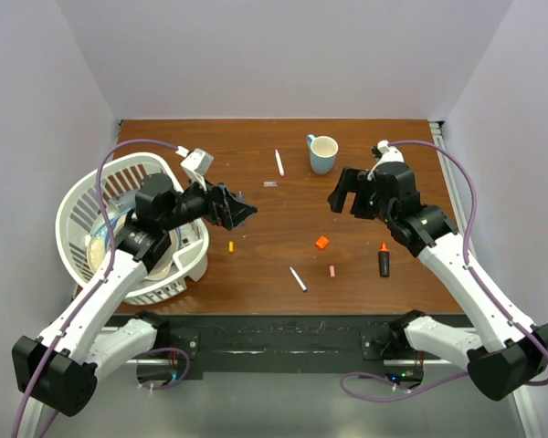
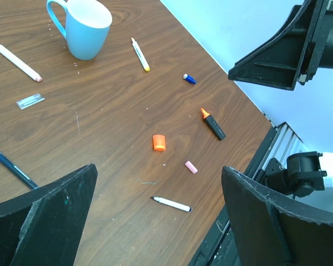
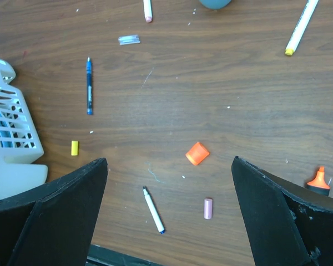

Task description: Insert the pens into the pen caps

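Note:
My right gripper moves right in the wrist view next, turns and lowers to the white pen, onto its yellow-ended part (image 3: 294,41), because the pen lies at an angle below.
Both grippers hover open and empty above the table. My left gripper (image 1: 244,210) (image 2: 158,183) points right; below it lie a white pen (image 2: 171,204) (image 1: 298,279), a pink cap (image 2: 191,167) and an orange cap (image 2: 159,142). My right gripper (image 1: 341,193) (image 3: 168,166) looks down on the same white pen (image 3: 153,209), orange cap (image 3: 197,153) (image 1: 321,243), pink cap (image 3: 208,208) (image 1: 331,271) and a yellow cap (image 3: 74,147) (image 1: 231,245). A blue pen (image 3: 89,86), the black highlighter (image 1: 384,261) (image 2: 213,123), a blue cap (image 2: 189,78) and two more white pens (image 2: 140,54) (image 1: 279,162) lie around.
A light blue mug (image 1: 322,153) stands at the back centre. A white basket (image 1: 132,228) holding dishes sits at the left edge under my left arm. A small clear cap (image 1: 270,184) lies near the far white pen.

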Available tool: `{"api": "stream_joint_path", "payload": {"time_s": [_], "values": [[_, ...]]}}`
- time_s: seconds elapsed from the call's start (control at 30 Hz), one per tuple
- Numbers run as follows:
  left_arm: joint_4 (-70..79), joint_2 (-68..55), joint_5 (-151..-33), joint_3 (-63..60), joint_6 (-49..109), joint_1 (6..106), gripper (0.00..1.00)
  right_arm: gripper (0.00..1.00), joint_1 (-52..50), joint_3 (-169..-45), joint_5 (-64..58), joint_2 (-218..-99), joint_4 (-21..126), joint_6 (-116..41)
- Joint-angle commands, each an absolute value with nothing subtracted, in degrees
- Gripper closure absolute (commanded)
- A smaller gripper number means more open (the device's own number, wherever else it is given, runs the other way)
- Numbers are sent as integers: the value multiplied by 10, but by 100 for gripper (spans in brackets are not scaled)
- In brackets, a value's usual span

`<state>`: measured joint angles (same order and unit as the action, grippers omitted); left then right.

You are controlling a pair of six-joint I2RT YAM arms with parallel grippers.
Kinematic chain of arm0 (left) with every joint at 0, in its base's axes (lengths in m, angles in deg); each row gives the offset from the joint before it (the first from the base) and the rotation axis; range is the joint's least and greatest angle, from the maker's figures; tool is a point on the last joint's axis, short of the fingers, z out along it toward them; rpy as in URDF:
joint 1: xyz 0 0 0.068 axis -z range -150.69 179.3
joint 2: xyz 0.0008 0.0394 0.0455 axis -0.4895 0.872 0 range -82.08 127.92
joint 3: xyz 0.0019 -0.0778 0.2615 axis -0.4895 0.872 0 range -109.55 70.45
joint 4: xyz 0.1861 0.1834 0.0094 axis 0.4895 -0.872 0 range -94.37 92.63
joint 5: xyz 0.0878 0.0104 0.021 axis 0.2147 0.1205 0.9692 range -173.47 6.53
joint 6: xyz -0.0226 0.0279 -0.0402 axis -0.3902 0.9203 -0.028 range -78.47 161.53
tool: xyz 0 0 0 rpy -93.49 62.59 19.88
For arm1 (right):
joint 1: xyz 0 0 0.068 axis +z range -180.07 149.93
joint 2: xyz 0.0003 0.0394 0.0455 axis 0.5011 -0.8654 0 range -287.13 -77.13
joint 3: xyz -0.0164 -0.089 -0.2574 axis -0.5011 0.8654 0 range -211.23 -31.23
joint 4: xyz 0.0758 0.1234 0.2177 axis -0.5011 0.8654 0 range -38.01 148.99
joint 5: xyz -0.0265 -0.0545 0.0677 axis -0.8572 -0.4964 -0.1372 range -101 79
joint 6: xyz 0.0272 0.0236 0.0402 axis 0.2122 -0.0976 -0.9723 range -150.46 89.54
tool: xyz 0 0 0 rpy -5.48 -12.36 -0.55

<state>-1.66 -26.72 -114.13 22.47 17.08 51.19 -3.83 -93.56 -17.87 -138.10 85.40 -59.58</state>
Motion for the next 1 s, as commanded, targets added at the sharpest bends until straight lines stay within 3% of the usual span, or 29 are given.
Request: {"api": "stream_joint_path", "payload": {"time_s": [0.0, 0.17, 0.27, 0.37, 0.5, 0.57, 0.97], "values": [[-8, -278, -1118, 221, 188, 514, 1, 1, -38, -976, -220, -1385, 871, -601], [-44, -277, -1051, 206, 181, 514, 0, 2, -38, -985, -291, -1399, 873, -595], [-66, -276, -1019, 195, 188, 514, 0, 4, -41, -1007, -373, -1444, 884, -593], [-66, -279, -1017, 199, 192, 514, 0, 6, -54, -1035, -380, -1511, 877, -560], [-60, -288, -1021, 203, 202, 514, 0, 16, -68, -1092, -360, -1623, 904, -499], [-54, -295, -1020, 207, 203, 514, 0, 27, -91, -1116, -349, -1683, 905, -505], [-48, -300, -1019, 214, 210, 514, 2, 50, -180, -1298, -367, -1929, 904, -551]]}}
